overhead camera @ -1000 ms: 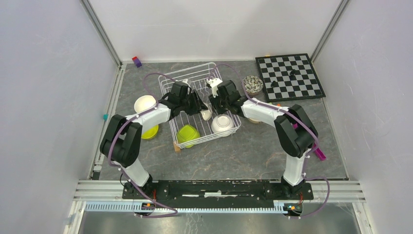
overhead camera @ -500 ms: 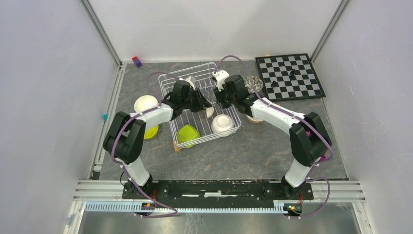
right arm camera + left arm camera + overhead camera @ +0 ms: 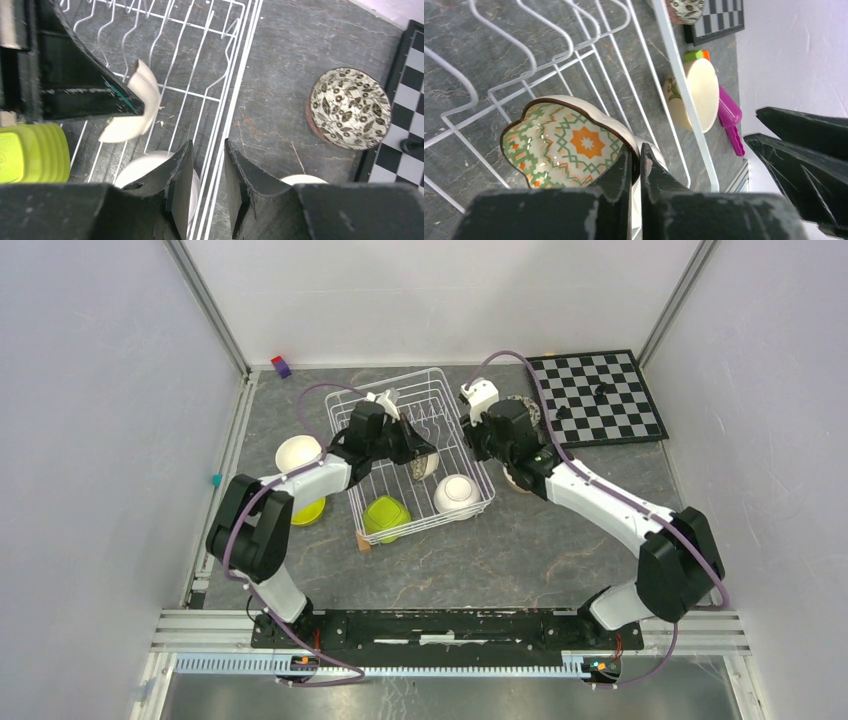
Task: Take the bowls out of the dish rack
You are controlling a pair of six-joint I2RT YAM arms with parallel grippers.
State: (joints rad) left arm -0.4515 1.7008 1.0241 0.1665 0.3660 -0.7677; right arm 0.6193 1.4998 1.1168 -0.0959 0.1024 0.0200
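My left gripper moves back, to the left in the top view, and down to release next, because the tabletop beside the outer lime green bowl is bare.
The white wire dish rack stands mid-table. My left gripper is shut on the rim of a scalloped bowl with a green and orange pattern, held tilted over the rack's wires. Its pale underside shows in the right wrist view. A lime green bowl and an upturned white bowl sit in the rack's near end. My right gripper is open and empty above the rack's right rim; it also shows in the top view.
Left of the rack lie a white bowl and a lime green bowl. Right of it are a dark floral bowl, a cream bowl, a magenta tool and the chessboard.
My right arm has swung from the rack's middle out to its right rim. My left gripper has shifted slightly right and back with the patterned bowl in it.
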